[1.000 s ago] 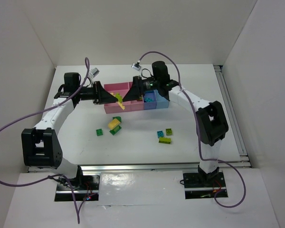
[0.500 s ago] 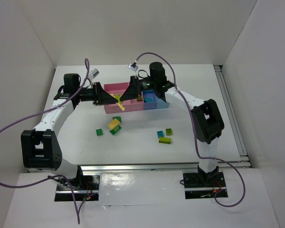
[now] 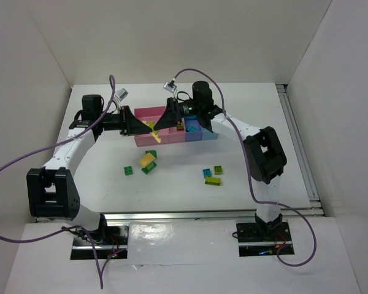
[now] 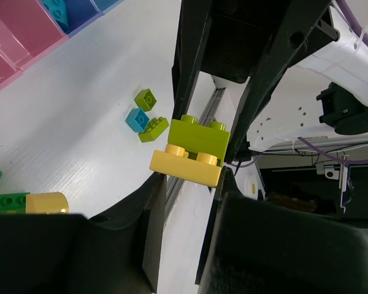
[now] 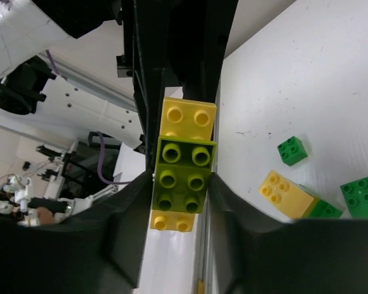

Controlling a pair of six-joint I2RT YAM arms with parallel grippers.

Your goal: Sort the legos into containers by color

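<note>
The yellow brick is still short of the wide pink bin, so my left gripper will move outward and down once it is free of the lime brick.
A lime brick [image 5: 183, 180] is stuck on a yellow brick [image 4: 187, 166], and both hang above the left end of the containers [image 3: 199, 136]. My left gripper [image 4: 187, 179] is shut on the yellow brick, coming in from the left. Facing it from the right, my right gripper [image 5: 181, 193] is shut on the lime brick, with a pad on each side. In the top view the two grippers [image 3: 141, 125] [image 3: 164, 121] meet over the pink bins [image 3: 148, 113], and the stack [image 3: 153, 133] shows small between them.
Loose legos lie on the table in front of the bins: a yellow brick [image 3: 148, 159] beside green ones [image 3: 150, 168] [image 3: 129, 171], and a cyan brick [image 3: 207, 173] with lime ones [image 3: 218, 169] [image 3: 212, 181]. A cyan brick [image 4: 54, 8] lies in the blue-violet bin.
My right gripper has moved a little left to the stack and closed on the lime brick. The left arm and its hold on the yellow brick have not changed.
</note>
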